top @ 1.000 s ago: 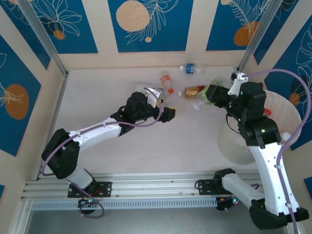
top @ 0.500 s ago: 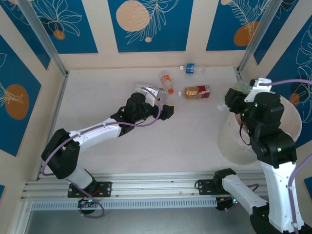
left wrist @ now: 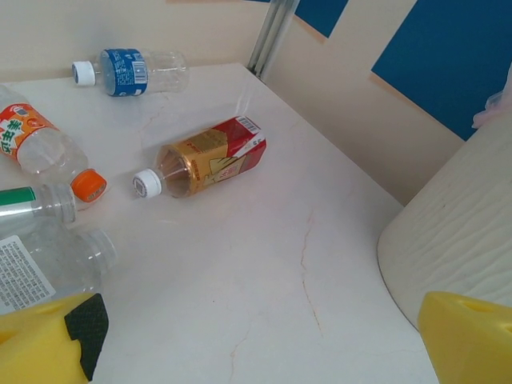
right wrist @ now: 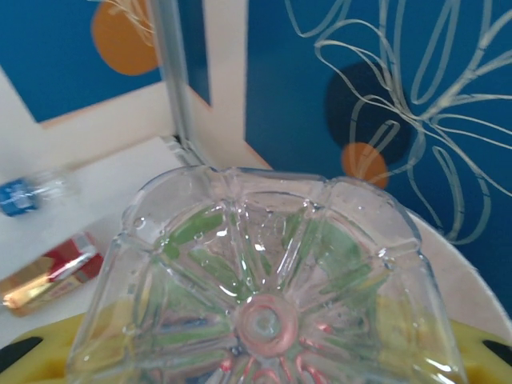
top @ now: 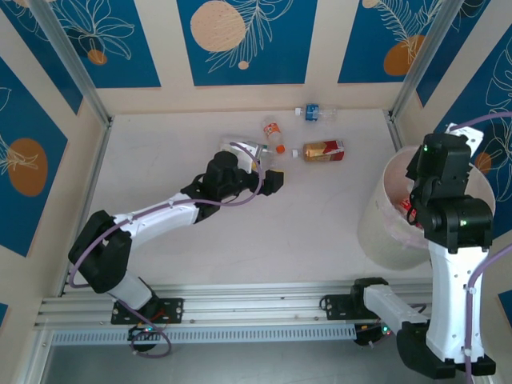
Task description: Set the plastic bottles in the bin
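The right gripper tilts downward over the bin's opening [right wrist: 458,285] next, as that lies below it, and releases the green-labelled bottle [right wrist: 268,296] inside the bin's rim.
The green-labelled clear bottle [right wrist: 268,296] sits with its base toward the right wrist camera, and my right gripper [right wrist: 264,364] is shut on it. In the top view that arm's wrist [top: 438,164] hangs over the bin [top: 382,232]. Back on the table lie a red-and-gold bottle [top: 323,150], an orange-labelled one [top: 273,130] and a blue-labelled one [top: 314,111]. My left gripper [top: 272,182] is open and empty beside a crushed clear bottle [top: 244,150]. Its wrist view shows the red-and-gold bottle [left wrist: 208,154] ahead of the left gripper [left wrist: 256,348].
The bin's ribbed wall [left wrist: 456,232] rises at the right of the left wrist view. The back wall and an aluminium post [top: 416,56] close off the far right corner. Bare tabletop [top: 304,224] lies between the arms.
My right arm has swung right with the green-labelled bottle, from beside the red-and-gold bottle to above the bin. The left gripper has barely shifted.
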Robot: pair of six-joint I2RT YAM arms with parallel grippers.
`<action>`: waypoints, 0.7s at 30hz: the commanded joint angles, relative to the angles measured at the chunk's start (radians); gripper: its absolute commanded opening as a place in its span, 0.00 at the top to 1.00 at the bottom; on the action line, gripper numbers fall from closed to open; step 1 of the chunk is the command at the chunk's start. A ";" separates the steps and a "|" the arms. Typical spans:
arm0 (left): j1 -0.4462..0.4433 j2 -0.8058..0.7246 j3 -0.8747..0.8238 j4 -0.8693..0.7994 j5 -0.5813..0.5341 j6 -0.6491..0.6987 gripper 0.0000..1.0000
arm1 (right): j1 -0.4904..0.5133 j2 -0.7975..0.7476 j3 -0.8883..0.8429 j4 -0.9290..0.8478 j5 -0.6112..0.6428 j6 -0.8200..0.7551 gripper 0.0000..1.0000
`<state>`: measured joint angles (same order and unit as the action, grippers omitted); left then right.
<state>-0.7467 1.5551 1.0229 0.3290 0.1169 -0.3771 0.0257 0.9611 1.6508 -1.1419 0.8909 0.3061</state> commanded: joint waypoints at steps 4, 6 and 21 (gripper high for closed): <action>0.019 0.030 0.015 -0.004 -0.002 -0.030 0.00 | -0.124 0.076 0.122 -0.318 -0.053 0.045 0.64; 0.024 0.037 0.023 -0.007 0.012 -0.039 0.00 | -0.154 0.108 0.113 -0.360 -0.090 0.048 0.63; 0.043 0.032 0.008 -0.019 -0.019 -0.067 0.00 | -0.182 0.142 0.049 -0.289 -0.097 0.076 0.00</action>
<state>-0.7200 1.5883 1.0237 0.3134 0.1169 -0.4221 -0.1692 1.1328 1.6932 -1.4639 0.7891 0.3634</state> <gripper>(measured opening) 0.999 0.995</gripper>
